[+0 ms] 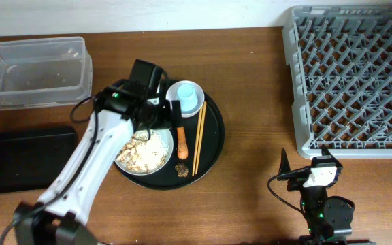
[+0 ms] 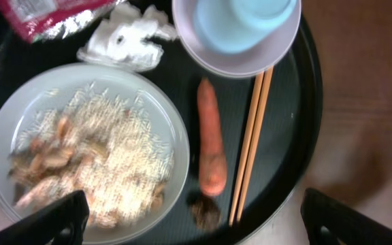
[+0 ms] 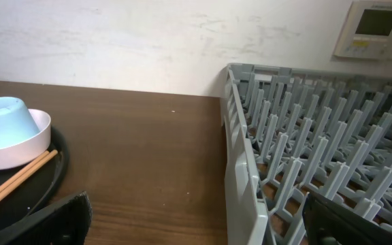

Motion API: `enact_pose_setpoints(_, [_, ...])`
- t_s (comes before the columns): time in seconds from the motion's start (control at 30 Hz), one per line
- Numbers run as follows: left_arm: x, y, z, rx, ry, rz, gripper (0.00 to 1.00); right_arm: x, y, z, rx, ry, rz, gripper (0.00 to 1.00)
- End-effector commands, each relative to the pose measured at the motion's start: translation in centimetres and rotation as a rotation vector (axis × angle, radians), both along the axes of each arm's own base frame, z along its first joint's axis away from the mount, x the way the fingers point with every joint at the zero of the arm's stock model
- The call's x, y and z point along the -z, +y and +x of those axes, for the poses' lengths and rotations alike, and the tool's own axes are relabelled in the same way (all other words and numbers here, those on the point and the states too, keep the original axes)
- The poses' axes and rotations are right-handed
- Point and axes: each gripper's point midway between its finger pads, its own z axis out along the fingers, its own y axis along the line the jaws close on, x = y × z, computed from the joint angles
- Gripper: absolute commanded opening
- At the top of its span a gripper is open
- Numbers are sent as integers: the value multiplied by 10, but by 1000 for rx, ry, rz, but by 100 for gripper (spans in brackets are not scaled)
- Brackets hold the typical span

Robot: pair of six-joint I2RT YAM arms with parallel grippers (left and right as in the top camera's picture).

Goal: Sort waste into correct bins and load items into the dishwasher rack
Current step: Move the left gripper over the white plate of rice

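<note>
My left gripper should move down next, with its open fingers on both sides of the plate's rim beside the carrot's thin end, because a piece of bare tray is between the rim and the carrot (image 2: 211, 143).
A white plate (image 2: 5, 129) of rice-like scraps lies on the round black tray (image 2: 284, 129). Beside it are an orange carrot (image 2: 211, 143), a brown lump (image 2: 206, 212) and wooden chopsticks (image 2: 250, 146). Behind the plate are a crumpled white tissue (image 2: 124, 42) and a red sachet wrapper (image 2: 46, 13). The pale-blue cup (image 1: 188, 97) sits upside down in the small white dish (image 2: 237, 58). My left gripper (image 1: 160, 119) hovers open above the plate and carrot, holding nothing. My right gripper (image 1: 305, 160) stands open and holds nothing, raised beside the grey dishwasher rack (image 1: 352, 78).
The clear plastic tub (image 1: 36, 71) stands at the far left. The shallow black rectangular tray (image 1: 26, 160) lies in front of it. Bare wooden table (image 1: 257, 102) separates the round tray from the rack. A wall runs behind the rack (image 3: 318, 136).
</note>
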Motion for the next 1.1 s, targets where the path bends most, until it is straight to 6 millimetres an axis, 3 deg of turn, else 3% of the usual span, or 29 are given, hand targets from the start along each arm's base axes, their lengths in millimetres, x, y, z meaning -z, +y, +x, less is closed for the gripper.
enact_pose_setpoints(0.0, [21,-4,18,13,12,9,99,3,0,0,2,1,-3,98])
enact_pose_setpoints(0.07, [40,-9,30,3,22,8,99,3,0,0,2,1,-3,98])
enact_pose_setpoints(0.2, [75,-10,34,-57,97,15,99,3,0,0,2,1,-3,98])
enact_pose_setpoints(0.27, [84,-6,35,-86,121,17,92,3,0,0,2,1,-3,98])
enact_pose_setpoints(0.37, [91,0,38,-106,132,24,85,3,0,0,2,1,-3,98])
enact_pose_setpoints(0.53, [105,4,38,-113,160,42,81,3,0,0,2,1,-3,98])
enact_pose_setpoints(1.07, [136,9,25,-286,271,66,77,3,0,0,2,1,-3,98])
